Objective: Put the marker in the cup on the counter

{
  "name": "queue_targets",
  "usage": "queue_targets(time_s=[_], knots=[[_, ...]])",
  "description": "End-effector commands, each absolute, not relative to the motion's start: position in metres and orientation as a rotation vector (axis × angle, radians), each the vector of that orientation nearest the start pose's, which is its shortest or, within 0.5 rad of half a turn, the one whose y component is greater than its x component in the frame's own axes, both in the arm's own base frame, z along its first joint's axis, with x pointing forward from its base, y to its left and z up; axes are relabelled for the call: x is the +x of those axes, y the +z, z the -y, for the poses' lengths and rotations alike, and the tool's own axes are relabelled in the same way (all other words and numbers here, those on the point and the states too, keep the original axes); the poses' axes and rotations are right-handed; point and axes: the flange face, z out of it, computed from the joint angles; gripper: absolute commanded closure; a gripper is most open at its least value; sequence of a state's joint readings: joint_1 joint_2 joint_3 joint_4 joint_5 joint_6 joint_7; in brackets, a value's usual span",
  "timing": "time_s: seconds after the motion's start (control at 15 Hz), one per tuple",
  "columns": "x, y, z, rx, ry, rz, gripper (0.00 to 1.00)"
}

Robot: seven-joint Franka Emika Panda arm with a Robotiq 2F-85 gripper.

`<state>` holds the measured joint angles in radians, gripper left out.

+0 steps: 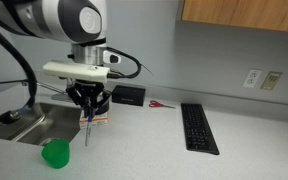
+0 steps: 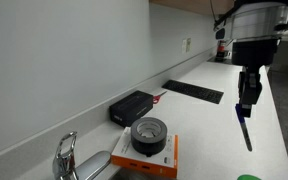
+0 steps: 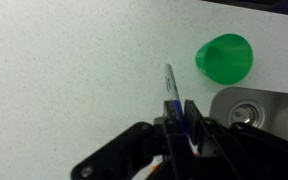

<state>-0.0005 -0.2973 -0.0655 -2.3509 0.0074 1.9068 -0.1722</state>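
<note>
The blue marker point(image 1: 86, 130) goes down toward the orange-edged box next for my gripper to release onto the bare counter beside it, since the marker still hangs above that surface.
My gripper point(image 1: 88, 108) is shut on the blue marker point(image 1: 86, 130), which hangs nearly upright below the fingers, above the pale counter point(image 1: 144, 140). It also shows in an exterior view point(image 2: 246, 105) with the marker point(image 2: 244, 130) pointing down. In the wrist view the marker point(image 3: 170, 85) sticks out between the jaws point(image 3: 179, 112), its pale tip over bare counter. The green cup point(image 1: 55, 153) stands on the counter beside the sink, to the side of the marker and apart from it. It shows in the wrist view point(image 3: 225, 58) and in one exterior view, and only as a green edge in the other.
A steel sink point(image 1: 24, 122) with a faucet point(image 2: 66, 155) lies beside the cup. A tape roll point(image 2: 149, 135) sits on an orange-edged box point(image 2: 149, 157). A black box point(image 1: 130, 95), red scissors point(image 1: 160, 104) and a black keyboard point(image 1: 198, 127) lie along the wall.
</note>
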Motion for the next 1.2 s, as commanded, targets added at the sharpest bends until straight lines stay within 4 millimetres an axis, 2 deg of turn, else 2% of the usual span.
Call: queue_targets(time_s=[0.0, 0.2, 0.33, 0.47, 0.67, 0.73, 0.87, 1.13], knots=[[0.477, 0.385, 0.061, -3.106, 0.482, 0.03, 0.96], [0.501, 0.332, 0.065, -3.034, 0.691, 0.021, 0.96], [0.517, 0.304, 0.061, -3.009, 0.731, 0.011, 0.96], [0.532, 0.284, 0.057, -3.012, 0.738, -0.005, 0.96], [0.55, 0.266, 0.05, -3.02, 0.749, -0.02, 0.96], [0.554, 0.264, 0.048, -3.022, 0.745, -0.026, 0.61], [0.559, 0.263, 0.044, -3.026, 0.738, -0.017, 0.54], [0.563, 0.274, 0.039, -3.036, 0.707, 0.014, 0.23]])
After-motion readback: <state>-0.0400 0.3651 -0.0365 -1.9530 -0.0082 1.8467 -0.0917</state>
